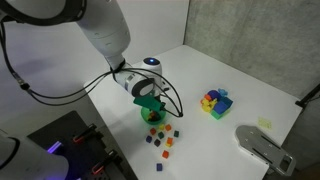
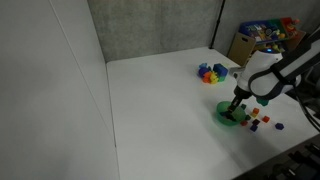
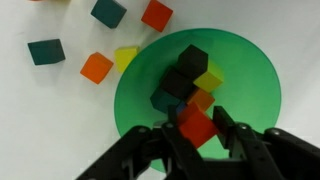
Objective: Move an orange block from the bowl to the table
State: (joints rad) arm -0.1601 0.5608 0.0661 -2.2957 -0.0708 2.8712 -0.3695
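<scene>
The gripper lifts across next, lowers among the loose cubes and releases, since they lie beyond the bowl's rim, to its left in the wrist view.
In the wrist view the green bowl (image 3: 250,80) lies on the white table (image 3: 40,110) and holds several small cubes: black, yellow, orange and teal. My gripper (image 3: 196,112) is low over the bowl's near side, its two black fingers closed against the sides of a red-orange block (image 3: 198,128). Both exterior views show the gripper (image 1: 150,103) (image 2: 238,102) pointing down into the bowl (image 1: 148,118) (image 2: 228,118). How far the block is lifted cannot be told.
Loose small cubes lie on the table beside the bowl, among them an orange one (image 3: 97,67), a yellow one (image 3: 126,58) and a teal one (image 3: 46,51). A multicoloured cluster of larger blocks (image 1: 215,102) and a grey oblong device (image 1: 262,148) are further off.
</scene>
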